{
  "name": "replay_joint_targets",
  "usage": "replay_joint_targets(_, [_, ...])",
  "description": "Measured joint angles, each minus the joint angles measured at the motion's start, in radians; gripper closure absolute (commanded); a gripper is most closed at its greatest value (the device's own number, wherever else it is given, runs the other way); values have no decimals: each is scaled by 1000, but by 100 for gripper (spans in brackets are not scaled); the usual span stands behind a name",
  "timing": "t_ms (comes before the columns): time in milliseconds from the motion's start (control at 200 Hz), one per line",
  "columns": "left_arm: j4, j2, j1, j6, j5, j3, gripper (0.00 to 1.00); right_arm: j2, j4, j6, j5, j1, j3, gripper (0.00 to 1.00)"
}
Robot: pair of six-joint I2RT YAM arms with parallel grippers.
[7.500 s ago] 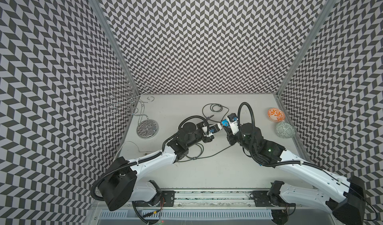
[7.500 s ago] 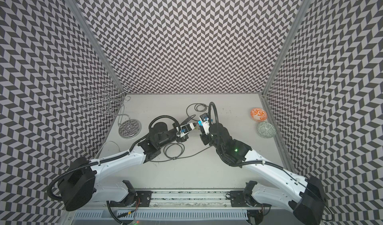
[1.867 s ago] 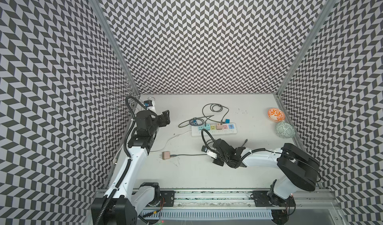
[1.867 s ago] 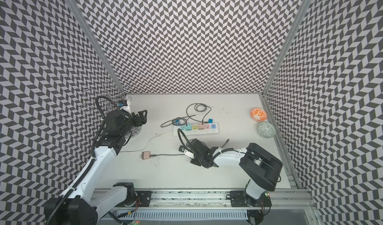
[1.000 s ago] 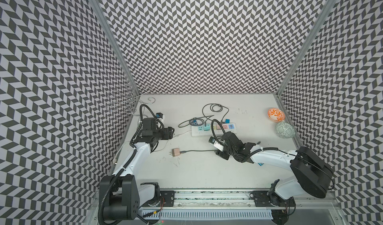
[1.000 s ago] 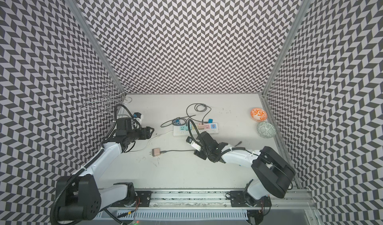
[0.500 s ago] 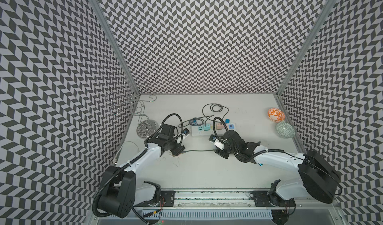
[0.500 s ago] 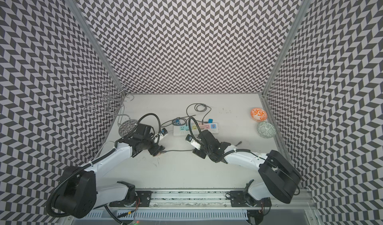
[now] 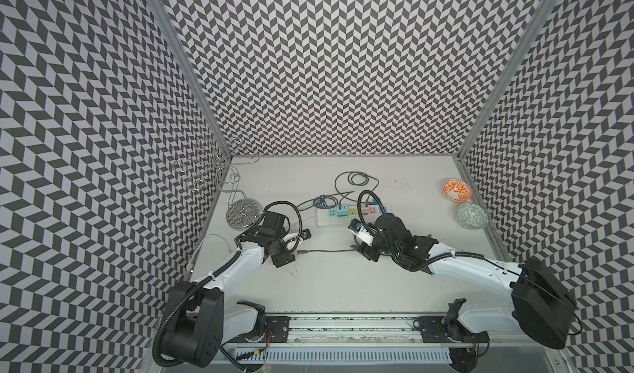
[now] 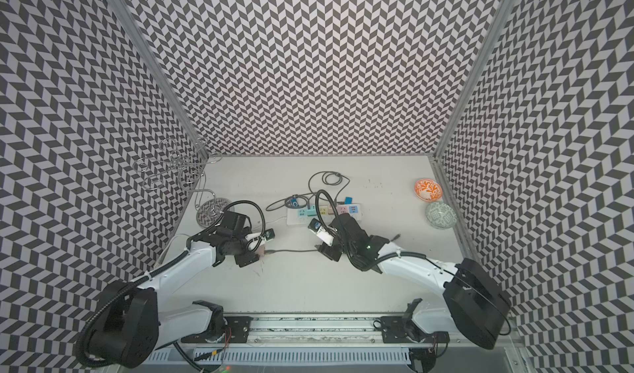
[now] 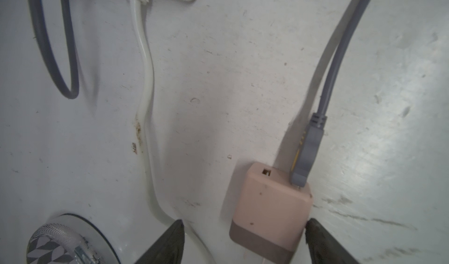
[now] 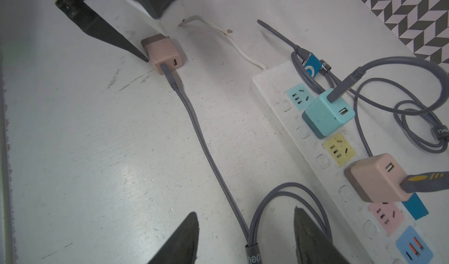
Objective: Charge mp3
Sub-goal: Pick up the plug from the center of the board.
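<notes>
The pink charger cube is below my left gripper, off-centre toward the gripper's near finger. My left gripper needs to move back next and lower both fingers around the cube's body [image 10: 262, 249] [image 11: 272, 211].
The small blue mp3 [image 12: 312, 67] lies beside the white power strip [image 12: 279, 97], with a grey plug at its end; it also shows in a top view [image 9: 321, 203]. A loose pink charger cube [image 11: 269, 211] lies on the table, with a grey cable [image 12: 206, 148] plugged into it. My left gripper [image 11: 244, 226] is open and straddles this cube, one fingertip against its side. My right gripper [image 12: 245, 214] is open over the cable's bundled loop. In the top views the left gripper [image 10: 262, 247] and the right gripper [image 9: 356, 237] face each other along the cable.
A teal charger [image 12: 325, 115] and a second pink charger [image 12: 374, 177] sit plugged into the strip. The strip's white cord [image 11: 145, 80] runs past the left gripper. A wire stand [image 9: 240, 213] is at the left wall; an orange bowl [image 9: 456, 190] and a green patterned bowl [image 9: 471, 215] at the right.
My left arm has swung from the left wall to the loose pink charger, and its jaws have widened. My right gripper stayed by the cable and opened slightly.
</notes>
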Motion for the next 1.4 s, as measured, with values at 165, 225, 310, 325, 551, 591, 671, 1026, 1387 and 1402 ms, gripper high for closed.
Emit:
replay_joint_targets(165, [0, 37, 0, 21, 39, -1, 22, -10, 1, 6, 0, -3, 0, 38])
replay_joint_targets(225, [0, 47, 0, 25, 59, -1, 22, -11, 1, 8, 0, -3, 0, 38])
replay_joint_targets(310, [-5, 63, 0, 24, 98, 1, 23, -13, 0, 11, 0, -3, 0, 38])
replay_joint_targets(325, [-8, 67, 0, 24, 107, 3, 23, -14, -1, 11, 0, -3, 0, 38])
replay_joint_targets(551, [-30, 114, -14, 14, 178, 20, 36, -53, 0, 10, 0, -3, 0, 38])
replay_joint_targets(591, [-31, 117, -19, 9, 181, 21, 41, -58, 0, 10, 0, -3, 0, 38])
replay_joint_targets(671, [-33, 121, -26, 9, 184, 21, 46, -60, 2, 10, 0, -4, 0, 38])
replay_joint_targets(1026, [-90, 70, -71, -15, 265, 66, 70, -60, 6, 11, 13, -4, 0, 38])
replay_joint_targets(1387, [-22, -103, -237, -151, 410, 142, 75, -64, -188, 139, -14, -89, 245, 34])
replay_joint_targets(1402, [-6, -103, -246, -161, 414, 142, 74, -65, -203, 146, -19, -92, 266, 33])
